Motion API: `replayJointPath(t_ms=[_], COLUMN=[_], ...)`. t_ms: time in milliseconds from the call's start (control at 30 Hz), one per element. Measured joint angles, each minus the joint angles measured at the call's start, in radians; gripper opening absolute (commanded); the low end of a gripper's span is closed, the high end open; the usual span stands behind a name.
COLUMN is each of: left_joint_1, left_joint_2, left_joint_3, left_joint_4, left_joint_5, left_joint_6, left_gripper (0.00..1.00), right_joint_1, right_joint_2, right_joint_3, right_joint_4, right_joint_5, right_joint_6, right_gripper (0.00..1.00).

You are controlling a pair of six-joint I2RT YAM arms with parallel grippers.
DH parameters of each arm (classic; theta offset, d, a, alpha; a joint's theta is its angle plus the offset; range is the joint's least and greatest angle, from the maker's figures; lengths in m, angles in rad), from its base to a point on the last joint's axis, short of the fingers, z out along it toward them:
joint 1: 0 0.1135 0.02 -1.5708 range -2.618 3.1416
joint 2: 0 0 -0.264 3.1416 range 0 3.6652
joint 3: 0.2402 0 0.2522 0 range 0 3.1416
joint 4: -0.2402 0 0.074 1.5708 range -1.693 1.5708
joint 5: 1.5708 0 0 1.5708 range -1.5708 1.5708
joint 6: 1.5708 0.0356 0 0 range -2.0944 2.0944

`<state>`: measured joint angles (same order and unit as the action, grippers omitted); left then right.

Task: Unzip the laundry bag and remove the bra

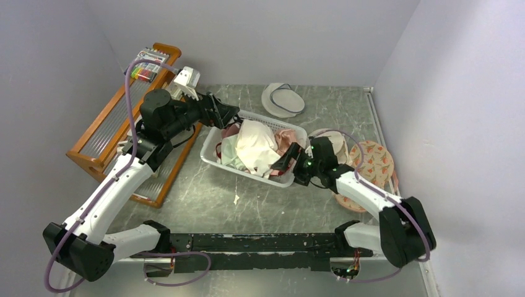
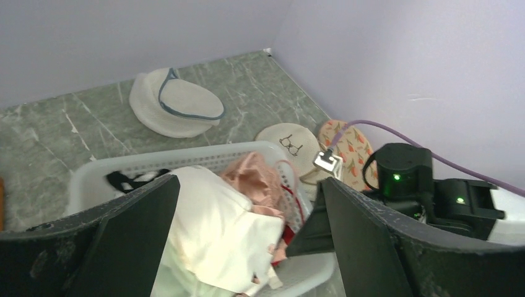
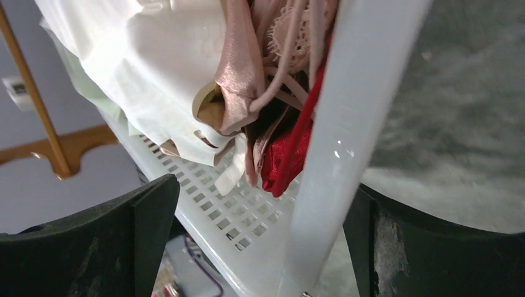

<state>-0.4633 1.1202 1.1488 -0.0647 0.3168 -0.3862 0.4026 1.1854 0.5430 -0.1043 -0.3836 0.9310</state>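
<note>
The laundry bag (image 1: 375, 162) lies clear of the basket, so my right gripper should next lift off the basket's rim and lower onto the laundry bag's edge by the white pouch.
The laundry bag (image 1: 375, 162), peach-pink with orange-red flowers, lies flat on the table at the right, partly under my right arm. It also shows in the left wrist view (image 2: 351, 143). I cannot tell whether its zip is open. No black bra shows clearly. A black piece of fabric (image 2: 131, 178) lies at the far left corner of the white basket (image 1: 242, 171), and I cannot tell what it is. My left gripper (image 1: 226, 114) (image 2: 247, 182) is open and empty above the basket's left end. My right gripper (image 1: 290, 161) (image 3: 260, 185) is open, its fingers either side of the basket's right rim (image 3: 347, 124).
The basket holds white (image 1: 255, 145), pink (image 2: 257, 179) and red (image 3: 291, 151) garments. A plain white round pouch lies behind (image 1: 282, 99) it, and a beige one with a glasses print right (image 1: 337, 143) of it. A wooden rack (image 1: 121, 120) stands at the left. Walls close in on three sides.
</note>
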Motion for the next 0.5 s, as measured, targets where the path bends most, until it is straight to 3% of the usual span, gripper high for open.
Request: replayJointPath(t_ms=[267,500], left_joint_1=[-0.004,-0.005], left_joint_2=[0.000,-0.011], left_joint_3=[-0.002,-0.002], left_joint_4=[0.016,0.016], left_joint_5=[0.029,0.029], left_joint_6=[-0.011,-0.011], left_gripper=[0.99,0.99], right_joint_1=[0.012,-0.014], right_joint_2=[0.208,0.252], right_joint_3=[0.167,0.367], right_joint_4=[0.166,0.040], right_joint_5=[0.122,0.291], right_joint_6=[0.081,-0.134], right_gripper=[1.00,1.00])
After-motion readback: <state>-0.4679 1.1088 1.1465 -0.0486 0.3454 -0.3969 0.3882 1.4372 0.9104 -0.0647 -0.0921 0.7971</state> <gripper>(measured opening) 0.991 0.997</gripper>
